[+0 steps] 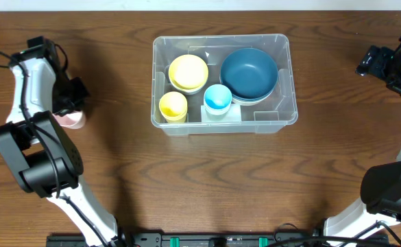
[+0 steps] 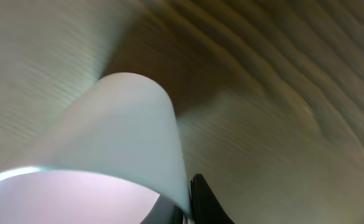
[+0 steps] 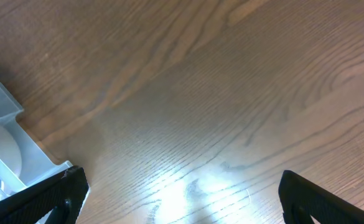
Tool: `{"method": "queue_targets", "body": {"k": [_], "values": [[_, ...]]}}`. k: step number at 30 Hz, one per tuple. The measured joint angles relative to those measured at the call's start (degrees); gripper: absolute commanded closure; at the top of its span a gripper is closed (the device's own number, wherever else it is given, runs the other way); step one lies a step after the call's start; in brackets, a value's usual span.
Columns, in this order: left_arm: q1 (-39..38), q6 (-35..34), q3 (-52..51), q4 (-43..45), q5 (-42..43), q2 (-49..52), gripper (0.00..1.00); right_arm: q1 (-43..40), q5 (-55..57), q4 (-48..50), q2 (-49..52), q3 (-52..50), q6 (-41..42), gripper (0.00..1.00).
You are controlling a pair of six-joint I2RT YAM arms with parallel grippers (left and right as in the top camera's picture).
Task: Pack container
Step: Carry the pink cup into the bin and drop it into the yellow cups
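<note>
As the yellow cup [image 1: 173, 106] stands open to the right of my left gripper in the overhead view, I will lift, cross over it, lower and release inside.
The container [image 1: 221, 38], a large clear bin, stands at the table's middle. It holds a yellow bowl [image 1: 188, 72], a dark blue bowl [image 1: 249, 74], a yellow cup [image 1: 173, 106] and a light blue cup [image 1: 218, 98]. My left gripper [image 1: 73, 103] is at the far left, shut on the wall of a pale pink cup [image 1: 71, 121]. In the left wrist view the cup [image 2: 119, 137] fills the lower left of the frame, with one finger [image 2: 191, 199] against its rim. My right gripper [image 1: 373, 63] is open and empty at the far right, with bare wood between its fingers [image 3: 182, 196]. A container corner [image 3: 1, 112] shows at that view's left.
Bare wood table [image 1: 207, 185] lies in front of the container and on both sides. The arm bases stand at the front left [image 1: 49, 171] and front right [image 1: 392, 185].
</note>
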Motion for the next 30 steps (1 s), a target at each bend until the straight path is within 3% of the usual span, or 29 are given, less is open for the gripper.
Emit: {"method": "queue_targets", "body": {"k": [6,19,30], "values": [[-7.1,4.8,0.0,-2.2,3.4,-5.9,0.94,0.0,0.0,0.0,0.0,0.0,0.0,0.01],[-23.5,11.9,0.0,-2.9,4.5,-33.6,0.94,0.0,0.0,0.0,0.0,0.0,0.0,0.01],[-37.7,15.3,0.0,-5.4,3.1,-29.1,0.94,0.0,0.0,0.0,0.0,0.0,0.0,0.01]]}}
